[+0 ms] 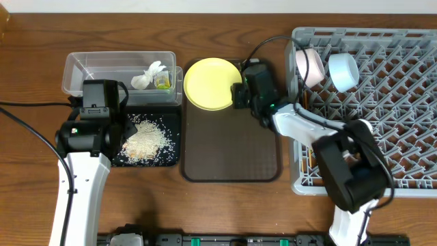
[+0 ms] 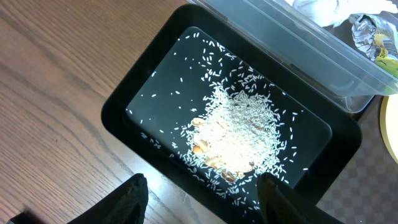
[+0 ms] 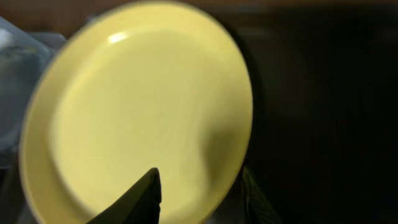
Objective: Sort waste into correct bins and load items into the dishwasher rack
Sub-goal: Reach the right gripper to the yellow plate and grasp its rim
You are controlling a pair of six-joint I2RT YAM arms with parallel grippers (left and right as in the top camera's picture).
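The right gripper moves slightly back along the yellow plate's rim facing the rack and closes there next, since that rim sits between the gripper's spread fingers.
The round yellow plate [image 1: 208, 83] lies at the far left corner of the brown serving tray [image 1: 232, 150]. My right gripper [image 1: 239, 92] is at the plate's right rim. In the right wrist view its fingers [image 3: 199, 193] are apart and straddle the rim of the plate [image 3: 137, 106]. My left gripper [image 2: 202, 193] is open and empty above the near edge of the black tray [image 2: 118, 118], which holds rice scraps [image 2: 239, 130]. The clear tub [image 1: 75, 75] holds the white tissue [image 1: 147, 74] and the green-yellow wrapper [image 1: 162, 83]. The white bowl [image 1: 311, 66] and the light blue bowl [image 1: 343, 70] stand in the grey rack [image 1: 382, 123].
The black tray [image 1: 174, 160] sits between the tub and the table's front, left of the serving tray. The rack fills the right side. My right arm reaches from the rack's front across to the plate. The small white cup is not in view.
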